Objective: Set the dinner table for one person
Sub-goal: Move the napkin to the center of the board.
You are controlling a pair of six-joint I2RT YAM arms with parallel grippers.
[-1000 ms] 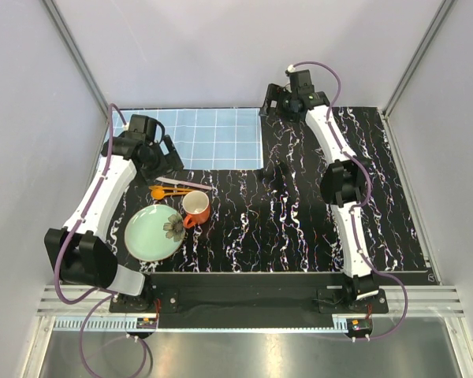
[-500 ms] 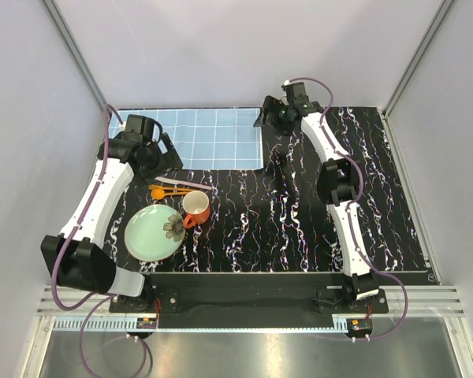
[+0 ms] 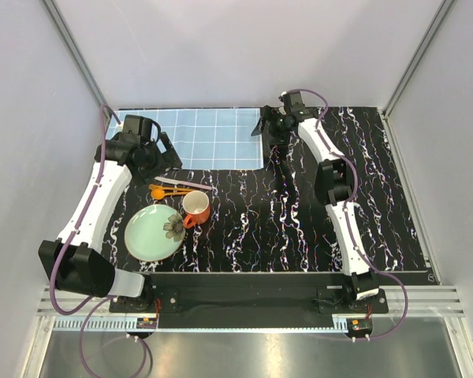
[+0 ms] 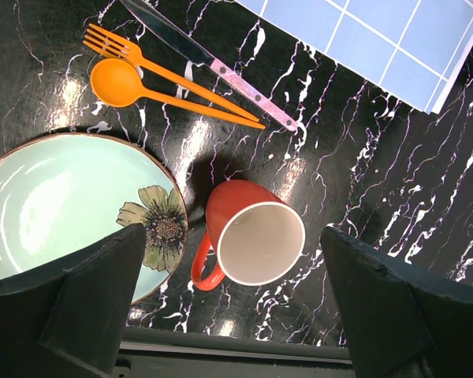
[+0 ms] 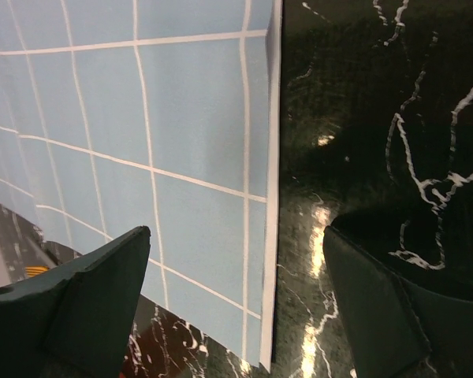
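Note:
I need to ease my right gripper down and slightly to the left in the top view next, onto the placemat's pale edge [image 3: 262, 150] [image 5: 272, 224], because it lies that way.
The dinner table [image 3: 315, 220] is glossy black with white veins. A light blue gridded placemat [image 3: 213, 138] lies at its far left. Near the front left sit a mint plate with a flower [image 3: 152, 233] and an orange mug [image 3: 195, 208]. An orange fork [image 4: 165, 67], an orange spoon [image 4: 118, 83] and a pink-handled knife [image 4: 213, 67] lie behind them. My left gripper [image 4: 232, 236] hangs open high above the mug [image 4: 256, 240]. My right gripper [image 5: 236, 232] is open, straddling the placemat's right edge [image 5: 270, 197] from above, with nothing held.
Grey walls and metal posts close in the table on three sides. The black arm mounting rail [image 3: 252, 287] runs along the near edge. The right half of the table holds only the right arm [image 3: 335, 181].
My right gripper has swung left and down toward the placemat's right edge. The left arm has barely moved. Both grippers stay open.

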